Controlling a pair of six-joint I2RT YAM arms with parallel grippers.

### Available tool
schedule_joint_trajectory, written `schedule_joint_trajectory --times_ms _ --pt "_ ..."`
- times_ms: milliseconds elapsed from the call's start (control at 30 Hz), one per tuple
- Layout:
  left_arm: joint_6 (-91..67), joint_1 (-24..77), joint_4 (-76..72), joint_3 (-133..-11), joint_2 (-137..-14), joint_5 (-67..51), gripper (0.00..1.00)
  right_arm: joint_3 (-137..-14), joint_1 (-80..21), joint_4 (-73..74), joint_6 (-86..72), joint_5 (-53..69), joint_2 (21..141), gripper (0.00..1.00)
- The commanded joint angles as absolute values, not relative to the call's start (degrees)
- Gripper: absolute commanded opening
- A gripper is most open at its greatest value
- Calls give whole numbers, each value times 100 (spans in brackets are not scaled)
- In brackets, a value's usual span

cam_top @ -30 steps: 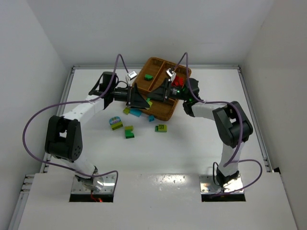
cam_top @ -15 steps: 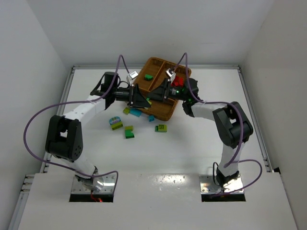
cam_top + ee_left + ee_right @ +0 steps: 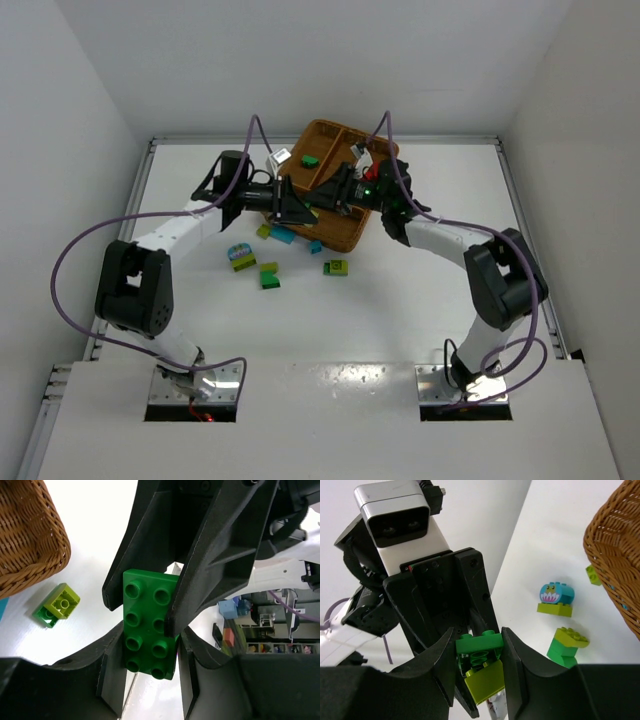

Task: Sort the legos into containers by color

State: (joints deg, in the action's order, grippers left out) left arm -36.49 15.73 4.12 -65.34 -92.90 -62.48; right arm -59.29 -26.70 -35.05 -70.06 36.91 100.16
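Note:
My right gripper needs to go outward and down to release the held brick into one tray section (image 3: 305, 173), where a green brick already lies.
My left gripper (image 3: 300, 206) and right gripper (image 3: 326, 196) meet nose to nose at the front-left edge of the wicker tray (image 3: 345, 238). Both are shut on one green brick (image 3: 150, 625), which also shows in the right wrist view (image 3: 480, 644). A lime brick (image 3: 482, 682) hangs tilted from its underside. The left wrist view shows my right gripper's fingers (image 3: 215, 555) clamped on the brick's far half. The tray holds a green brick (image 3: 310, 159) in one compartment and red bricks (image 3: 372, 168) in another.
Loose bricks lie in front of the tray: a blue face brick on lime (image 3: 240, 257), a lime-on-green stack (image 3: 269, 275), a green and lime one (image 3: 335, 267), a light blue one (image 3: 283, 236) and a small teal one (image 3: 315, 246). White walls enclose the table.
Both grippers are now joined on the green brick, as the left one has just closed on it. The right arm's elbow has swung out to the right.

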Motion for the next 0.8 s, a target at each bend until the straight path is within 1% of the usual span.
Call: schedule_joint_trajectory --times_ms 0,133,233,433,467,567,633,767 --pt "-3735 1591 413 -6469 -9343 -5889 7 -6108 -2689 -3190 -6496 3103 9606 20" --pt "-3735 1539 413 -6469 -9343 -6012 7 -6056 -2462 -3138 -6495 3103 9606 20" --pt "-3446 1538 667 -6469 -9404 -6064 7 -5994 -2330 -3076 -6495 3181 9606 20" --pt "-3340 1538 721 -6469 -9589 -6223 7 -6371 -2276 -3023 -6495 3111 9878 20" --pt "-3340 1538 721 -6469 -9589 -6223 6 -6433 -2276 -3023 -6556 3042 9879 20" --pt "-3340 1407 773 -6469 -9694 -6013 6 -6714 -2276 -2936 -6487 3041 10124 20" --pt "-3340 1327 940 -6696 -9825 -5889 6 -6881 -2276 -2936 -6486 3041 10274 20" --pt "-3393 1126 1072 -7162 -10335 -5608 6 -7347 -2276 -2883 -6486 3155 10967 20"
